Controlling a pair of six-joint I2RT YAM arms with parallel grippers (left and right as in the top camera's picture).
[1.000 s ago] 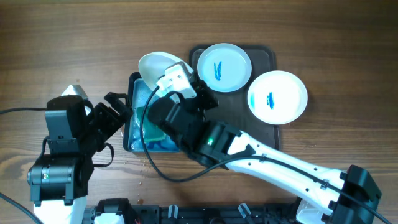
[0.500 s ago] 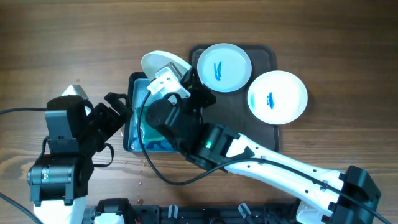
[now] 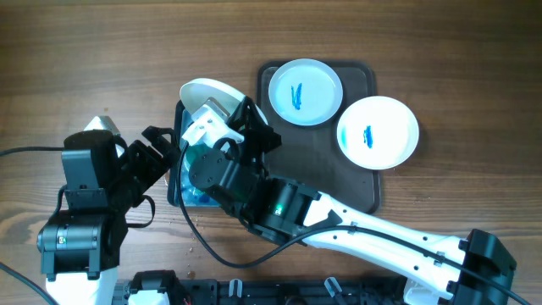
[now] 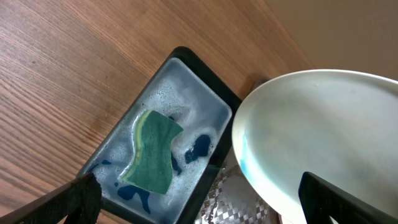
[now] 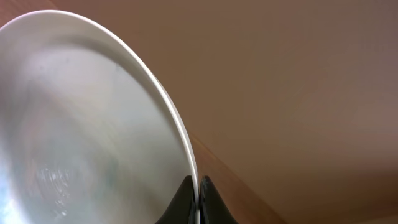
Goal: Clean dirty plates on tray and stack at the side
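My right gripper swings past the tray and down to the bare wood next. The bare wood lies below my right gripper and to its right in the overhead view.
My right gripper is shut on the rim of a white plate, held tilted over the far end of the blue-lined basin. The plate also shows in the right wrist view and in the left wrist view, with a blue smear visible near its edge. Two white plates with blue smears lie on the dark brown tray. My left gripper is open and empty, just left of the basin, its fingers spread either side of it. A green sponge lies in the basin's foamy water.
The basin holds suds and blue stains. The right arm reaches diagonally from the lower right across the table's front. The left arm's base stands at the lower left. Bare wooden table lies to the left and behind.
My right gripper has carried the plate leftward and slightly toward the front, still over the basin's far end. The left arm and the two plates on the tray have not moved.
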